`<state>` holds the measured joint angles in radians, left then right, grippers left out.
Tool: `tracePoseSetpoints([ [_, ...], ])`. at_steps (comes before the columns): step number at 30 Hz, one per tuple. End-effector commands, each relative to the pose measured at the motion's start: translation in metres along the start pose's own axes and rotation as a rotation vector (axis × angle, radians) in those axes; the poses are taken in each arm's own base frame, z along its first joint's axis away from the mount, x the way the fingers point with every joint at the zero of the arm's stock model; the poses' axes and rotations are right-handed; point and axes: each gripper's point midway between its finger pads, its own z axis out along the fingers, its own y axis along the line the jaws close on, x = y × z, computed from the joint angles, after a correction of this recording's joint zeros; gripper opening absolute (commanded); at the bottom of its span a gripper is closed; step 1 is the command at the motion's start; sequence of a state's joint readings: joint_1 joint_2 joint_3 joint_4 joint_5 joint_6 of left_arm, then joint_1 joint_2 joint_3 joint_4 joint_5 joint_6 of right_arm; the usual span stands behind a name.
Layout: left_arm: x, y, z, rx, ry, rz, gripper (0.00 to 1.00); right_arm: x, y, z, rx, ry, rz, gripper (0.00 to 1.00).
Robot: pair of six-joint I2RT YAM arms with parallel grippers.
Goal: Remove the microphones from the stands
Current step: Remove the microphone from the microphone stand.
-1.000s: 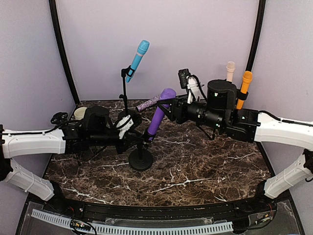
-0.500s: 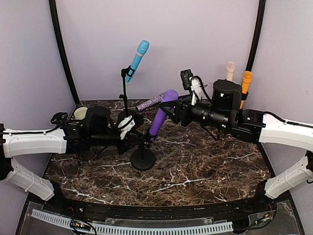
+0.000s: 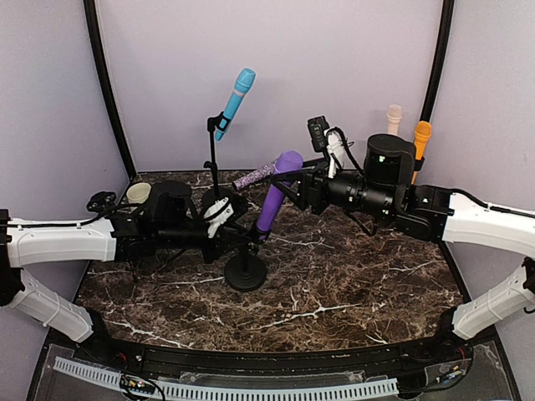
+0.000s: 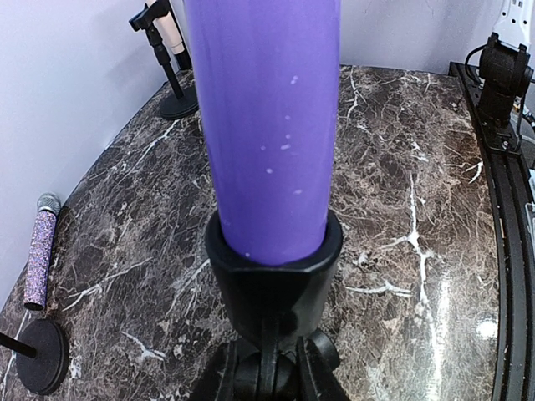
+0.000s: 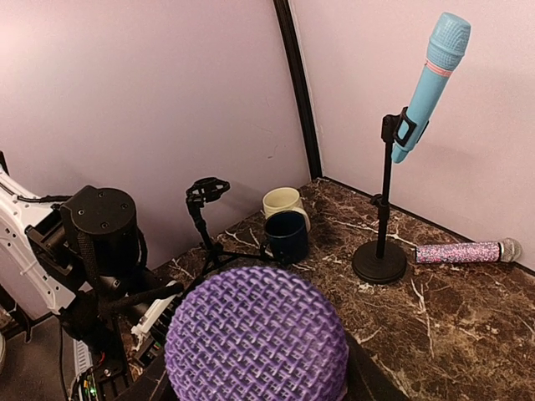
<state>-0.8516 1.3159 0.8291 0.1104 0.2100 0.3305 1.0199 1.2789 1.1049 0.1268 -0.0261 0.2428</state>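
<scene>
I will next raise my right gripper to pull the microphone from its clip (image 4: 274, 267), then lower and release it on the bare tabletop beside the stand.
A purple microphone (image 3: 269, 209) leans up to the right out of the black clip (image 4: 274, 267) of a round-based stand (image 3: 245, 273) near the table's middle. In the left wrist view its smooth purple body (image 4: 267, 125) sits down in that clip. My left gripper (image 3: 236, 225) is shut on the stand's stem just below the clip, its black fingers (image 4: 242, 380) either side of it. My right gripper (image 3: 290, 184) is shut on the microphone just under its mesh head (image 5: 255, 334), with a dark finger showing at each side of the head.
A blue microphone (image 3: 234, 104) stands in a tall stand at the back. A glittery microphone (image 3: 255, 176) lies behind the purple one. Orange (image 3: 418, 150) and beige (image 3: 394, 119) microphones stand back right. Two mugs (image 5: 284, 221) and a small tripod mount (image 3: 100, 202) sit back left.
The right arm's wrist has shifted slightly right and up while keeping its hold. The stand and left gripper have slid a little to the right. The microphone stays in the clip.
</scene>
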Motion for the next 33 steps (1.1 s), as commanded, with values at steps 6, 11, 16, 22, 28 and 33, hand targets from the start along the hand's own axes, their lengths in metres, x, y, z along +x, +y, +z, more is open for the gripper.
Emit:
tracePoseSetpoints([
  [6,0.061,-0.01,0.006,0.025,0.217,-0.01,0.0,-0.115,0.014,-0.04,-0.013,-0.375,0.083,0.0],
  [11,0.064,-0.007,0.007,0.012,0.227,-0.009,0.0,-0.12,0.0,-0.047,0.065,-0.406,0.117,0.0],
  [16,0.064,-0.007,0.008,0.009,0.23,-0.011,0.0,-0.126,-0.02,-0.051,0.182,-0.416,0.171,0.0],
  [22,0.066,-0.007,0.008,0.009,0.236,-0.012,0.0,-0.124,-0.039,-0.055,0.289,-0.424,0.225,0.0],
  [28,0.067,-0.008,0.009,0.014,0.239,-0.014,0.0,-0.122,-0.035,-0.053,0.269,-0.412,0.205,0.0],
  [33,0.066,-0.008,0.009,0.014,0.237,-0.013,0.0,-0.124,-0.018,-0.054,0.183,-0.394,0.123,0.0],
])
